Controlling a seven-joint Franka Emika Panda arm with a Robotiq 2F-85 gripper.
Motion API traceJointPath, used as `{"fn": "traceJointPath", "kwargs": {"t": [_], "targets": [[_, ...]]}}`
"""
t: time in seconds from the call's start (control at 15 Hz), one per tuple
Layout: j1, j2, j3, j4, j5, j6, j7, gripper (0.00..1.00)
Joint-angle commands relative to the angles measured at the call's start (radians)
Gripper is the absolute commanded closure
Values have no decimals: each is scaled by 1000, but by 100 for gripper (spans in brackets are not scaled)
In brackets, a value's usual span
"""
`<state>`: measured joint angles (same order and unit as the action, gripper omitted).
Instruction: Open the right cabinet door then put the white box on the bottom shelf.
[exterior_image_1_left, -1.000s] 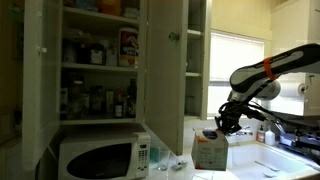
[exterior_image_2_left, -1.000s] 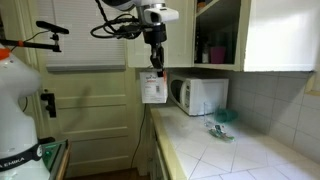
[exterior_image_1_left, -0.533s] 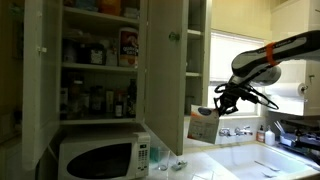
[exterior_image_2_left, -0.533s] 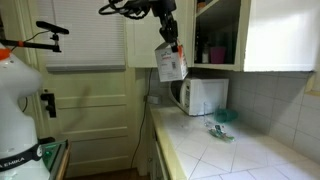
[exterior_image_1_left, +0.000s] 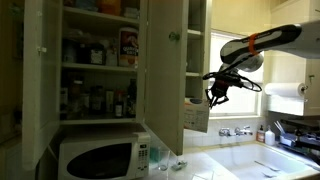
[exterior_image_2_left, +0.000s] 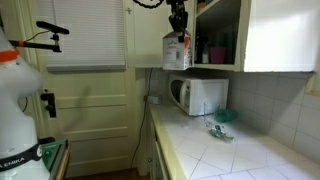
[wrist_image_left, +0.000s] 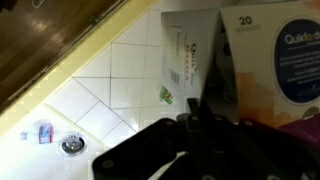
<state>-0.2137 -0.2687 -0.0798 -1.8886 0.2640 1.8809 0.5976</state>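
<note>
My gripper carries the white box (exterior_image_2_left: 176, 51) outward through the cabinet opening onto the bottom shelf (exterior_image_2_left: 210, 65) next, as the box still hangs just outside. Only once the box stands on the shelf should it release the box's top.
My gripper (exterior_image_1_left: 214, 92) is shut on the white box (exterior_image_1_left: 196, 112) and holds it high, next to the open right cabinet door (exterior_image_1_left: 165, 85) with its small knob. The door hides part of the box. In an exterior view the gripper (exterior_image_2_left: 178, 22) holds the box (exterior_image_2_left: 176, 51) just outside the cabinet opening, about level with the bottom shelf (exterior_image_2_left: 216, 66). In the wrist view the box (wrist_image_left: 192, 55) hangs from the dark fingers (wrist_image_left: 194, 108), its printed face showing.
The white microwave (exterior_image_1_left: 100, 157) (exterior_image_2_left: 201, 95) stands on the tiled counter (exterior_image_2_left: 230, 150) under the cabinet. The left shelves (exterior_image_1_left: 98, 66) are crowded with bottles and jars. An orange and blue print (wrist_image_left: 280, 60) is on the box. A sink drain (wrist_image_left: 72, 145) lies below.
The gripper has lifted the white box from just above counter height up and toward the cabinet opening. The cabinet doors have not moved.
</note>
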Motion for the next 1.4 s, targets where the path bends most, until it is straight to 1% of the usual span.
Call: {"fn": "traceJointPath", "kwargs": {"t": [0.0, 0.13, 0.2, 0.27, 0.4, 0.53, 0.6, 0.67, 0.8, 1.0, 1.13, 1.33], "targets": [[19, 25, -17, 11, 27, -4, 4, 97], [25, 46, -24, 14, 58, -3, 2, 97], [25, 47, -26, 15, 62, -3, 2, 99], [30, 59, -22, 22, 81, 5, 19, 99], [41, 95, -5, 54, 107, 20, 117, 99], [47, 120, 15, 80, 90, 42, 255, 99], [55, 128, 18, 95, 88, 37, 297, 99], [62, 133, 27, 104, 77, 57, 357, 99], [74, 135, 42, 119, 39, 112, 464, 99], [92, 145, 69, 156, -79, 173, 598, 99], [100, 160, 82, 190, -157, 159, 669, 99], [123, 194, 88, 241, -195, 86, 687, 99]]}}
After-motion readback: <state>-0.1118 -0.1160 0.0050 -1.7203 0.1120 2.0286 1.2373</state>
